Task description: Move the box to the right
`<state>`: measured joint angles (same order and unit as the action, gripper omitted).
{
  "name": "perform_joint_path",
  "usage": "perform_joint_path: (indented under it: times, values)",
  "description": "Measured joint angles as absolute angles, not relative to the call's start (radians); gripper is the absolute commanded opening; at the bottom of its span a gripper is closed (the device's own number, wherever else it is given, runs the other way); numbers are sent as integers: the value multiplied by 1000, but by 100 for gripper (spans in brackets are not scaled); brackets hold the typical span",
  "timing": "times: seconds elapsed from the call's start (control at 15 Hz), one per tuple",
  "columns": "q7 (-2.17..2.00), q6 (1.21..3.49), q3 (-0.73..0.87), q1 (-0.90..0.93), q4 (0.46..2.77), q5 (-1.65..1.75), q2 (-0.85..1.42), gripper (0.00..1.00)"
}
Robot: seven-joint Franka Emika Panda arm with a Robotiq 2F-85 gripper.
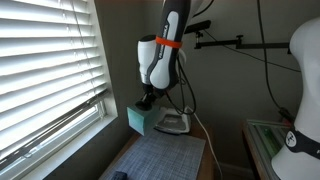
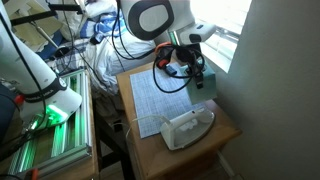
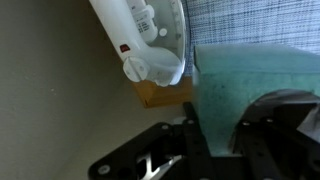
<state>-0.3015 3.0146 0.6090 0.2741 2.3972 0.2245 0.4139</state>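
The tilted box still hangs at an angle above the table, so next I will move my gripper down, turn the box upright onto the table (image 1: pixel 147 140) beside the white iron and release it.
The pale teal box (image 1: pixel 139 119) is held between my gripper's fingers (image 1: pixel 146 101), lifted a little above the table near the window. In the wrist view the box (image 3: pixel 245 80) fills the space between the two black fingers (image 3: pixel 215 130), which are shut on it. In an exterior view the box (image 2: pixel 192 82) is plainly visible in the gripper (image 2: pixel 190 68) above the table.
A white clothes iron (image 1: pixel 172 123) lies on the table next to the box; it also shows in an exterior view (image 2: pixel 186 128) and in the wrist view (image 3: pixel 140 35). A grey checked mat (image 2: pixel 160 98) covers the wooden table (image 2: pixel 215 135). Window blinds (image 1: pixel 45 70) are close by.
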Motion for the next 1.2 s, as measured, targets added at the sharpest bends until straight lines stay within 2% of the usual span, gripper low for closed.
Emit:
perform_joint_path:
  times: [0.33,0.8,0.93,1.0,1.2]
  values:
    - [-342,2967,568,270,2353,204,491,1]
    - [-72,2960,195,-117,2283,94,491,1]
    - [-24,2951,179,-169,2258,93,491,1]
    - [-2,2949,185,-179,2246,96,491,5]
    - [27,2949,219,-171,2235,113,490,1]
